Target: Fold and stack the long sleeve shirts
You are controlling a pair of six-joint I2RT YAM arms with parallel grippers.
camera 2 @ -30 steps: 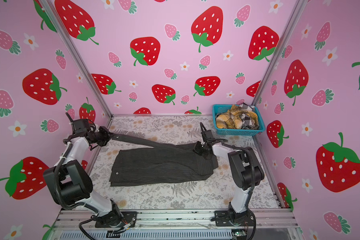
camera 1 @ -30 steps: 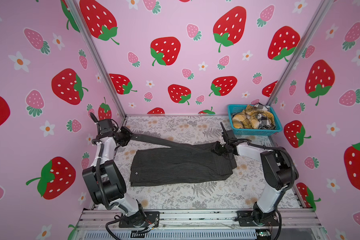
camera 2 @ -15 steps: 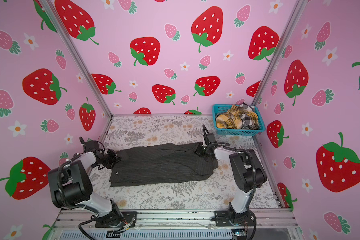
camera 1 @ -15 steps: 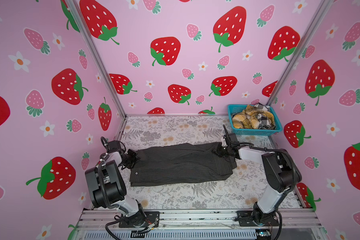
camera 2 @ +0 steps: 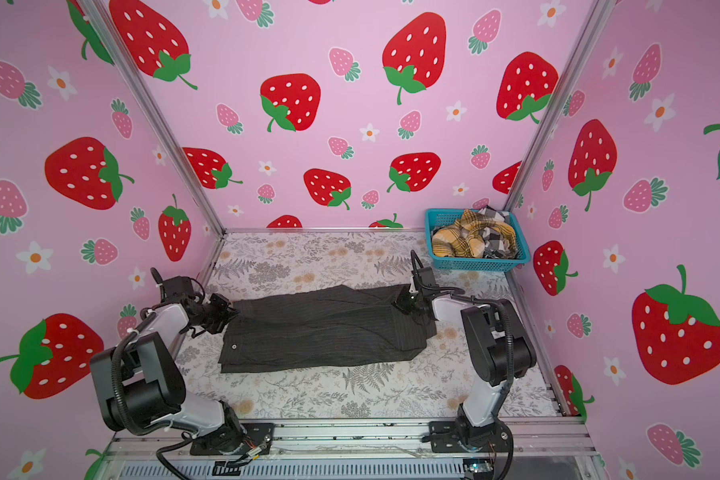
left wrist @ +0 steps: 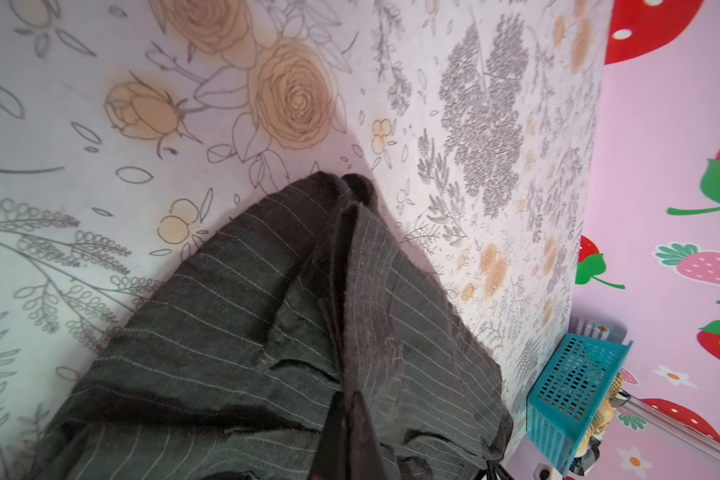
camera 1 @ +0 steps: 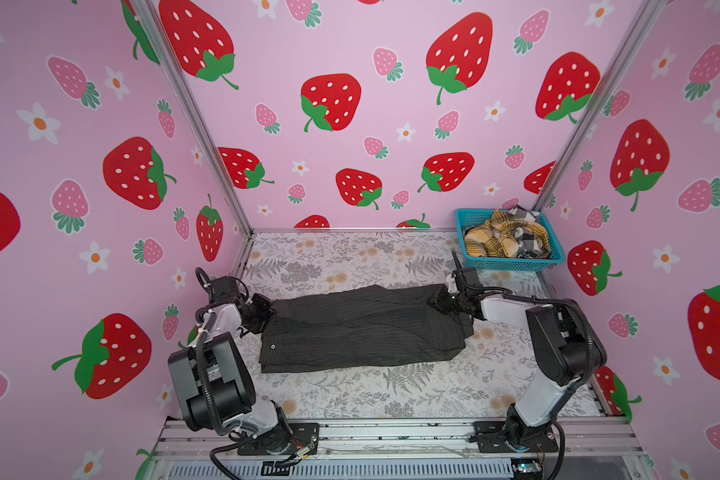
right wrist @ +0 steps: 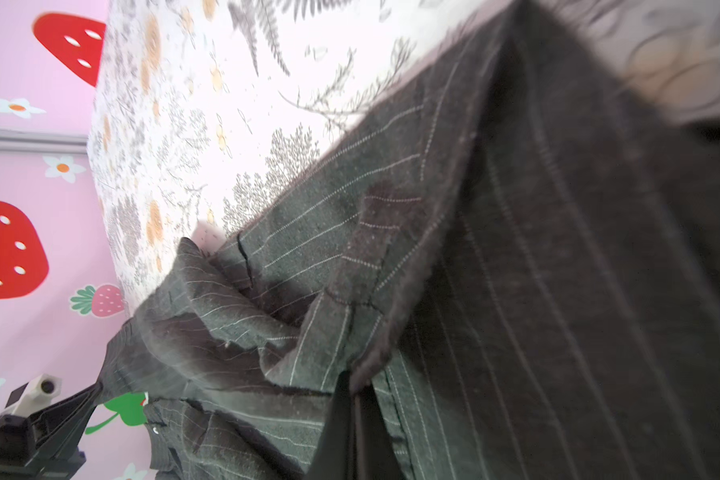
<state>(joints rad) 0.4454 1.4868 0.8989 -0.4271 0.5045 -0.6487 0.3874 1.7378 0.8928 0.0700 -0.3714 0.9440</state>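
My left gripper will next move slightly back and down onto the folded shirt's end (camera 1: 274, 325) (left wrist: 300, 424) and let go of the shirt's edge, because the folded layers are just below it.
A charcoal pinstriped long sleeve shirt (camera 1: 362, 328) (camera 2: 325, 328) lies folded into a long band across the middle of the table. My left gripper (camera 1: 267, 311) (camera 2: 227, 313) is low at its left end, shut on the shirt's edge. My right gripper (camera 1: 437, 301) (camera 2: 402, 305) is at its right end near the back edge, shut on a fold. In the left wrist view the closed gripper (left wrist: 344, 395) pinches a ridge of the shirt (left wrist: 233, 332). The right wrist view shows the gripper (right wrist: 352, 380) pinching a hem of the shirt (right wrist: 558, 291).
A teal mesh basket (camera 1: 512, 264) (camera 2: 479, 262) stands in the back right corner. It holds a crumpled yellow plaid shirt (camera 1: 499, 241) and a black-and-white check shirt (camera 1: 531, 245). Pink strawberry walls close in the floral table (camera 1: 350, 399) on three sides.
A second ago both grippers held a long strip of the shirt stretched and raised behind the body. They have brought it down and forward onto the shirt; the left gripper dropped to the table.
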